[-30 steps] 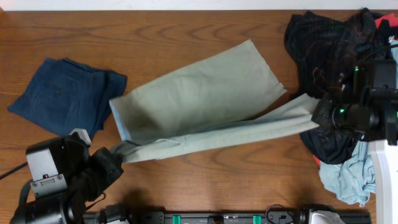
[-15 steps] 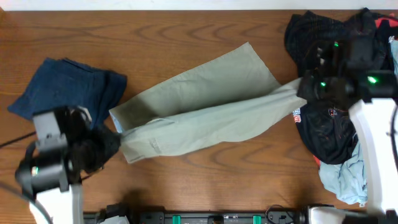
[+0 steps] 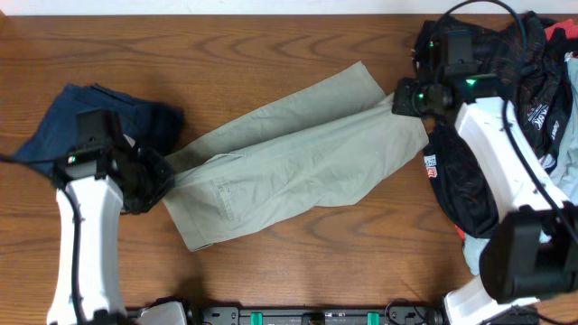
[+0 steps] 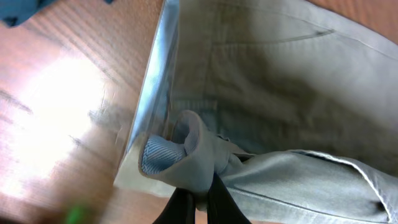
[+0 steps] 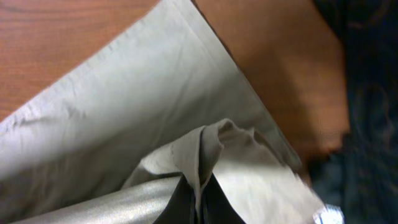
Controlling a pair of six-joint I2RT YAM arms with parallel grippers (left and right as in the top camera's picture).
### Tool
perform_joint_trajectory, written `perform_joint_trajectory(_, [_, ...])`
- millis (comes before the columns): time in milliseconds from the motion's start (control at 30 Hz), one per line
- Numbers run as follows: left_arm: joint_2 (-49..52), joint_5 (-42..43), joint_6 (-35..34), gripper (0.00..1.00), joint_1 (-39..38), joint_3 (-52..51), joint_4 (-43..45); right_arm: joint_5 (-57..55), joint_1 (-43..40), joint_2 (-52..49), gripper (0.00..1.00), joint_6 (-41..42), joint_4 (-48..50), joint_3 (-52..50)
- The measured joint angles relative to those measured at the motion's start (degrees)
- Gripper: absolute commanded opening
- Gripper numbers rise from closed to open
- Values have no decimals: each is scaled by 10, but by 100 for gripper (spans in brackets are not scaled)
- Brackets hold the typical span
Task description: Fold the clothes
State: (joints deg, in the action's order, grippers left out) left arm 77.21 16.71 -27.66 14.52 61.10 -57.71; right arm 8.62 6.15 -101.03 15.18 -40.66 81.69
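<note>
I need to carry the waistband away from my base next with my left gripper, then let go of it over the far corner beside the navy shorts [image 3: 68,135].
The khaki-beige shorts [image 3: 289,167] lie folded lengthwise across the table's middle. My left gripper [image 3: 161,178] is shut on their waistband end; the pale blue lining shows at the pinch in the left wrist view [image 4: 163,154], just above the fingertips [image 4: 200,202]. My right gripper [image 3: 402,99] is shut on the leg hem at the right end, pinched cloth [image 5: 205,146] rising from the fingers [image 5: 198,199]. Navy shorts [image 3: 68,135] lie at the left. The black shirt [image 3: 479,54] and light blue garment [image 3: 506,253] are piled at the right.
A red bit of cloth [image 3: 555,32] peeks from the pile at the far right corner. The table's back edge [image 3: 271,13] runs along the top of the overhead view. A black rail [image 3: 325,316] lines the front edge.
Both grippers carried the shorts' lower edge up and over toward the far side, folding the shorts in half lengthwise. The left arm moved up by the navy shorts; the right moved up-left.
</note>
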Motion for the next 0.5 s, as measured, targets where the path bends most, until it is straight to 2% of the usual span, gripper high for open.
perform_joint_trajectory(233, [80, -17, -7, 6, 0, 0, 66, -8, 22, -55, 2, -3, 103, 0])
perform_joint_trajectory(267, [89, -20, -7, 8, 0, 0, 73, -7, 26, -65, 11, -4, 124, 0])
perform_joint_trajectory(300, [98, -23, -7, 23, 0, 0, 81, -5, 29, -72, 35, -3, 144, 0])
perform_joint_trajectory(333, [106, -30, -5, 38, 0, 0, 87, -7, 32, -80, 66, -2, 164, 0])
perform_joint_trajectory(367, [113, -36, -5, 50, 1, 0, 90, -7, 33, -87, 82, -6, 182, 0])
perform_joint_trajectory(433, [127, -48, -7, 62, 5, 0, 91, -7, 35, -97, 95, -6, 193, 0])
perform_joint_trajectory(500, [132, -54, -8, 65, 7, 0, 88, -7, 35, -101, 99, -6, 188, 0])
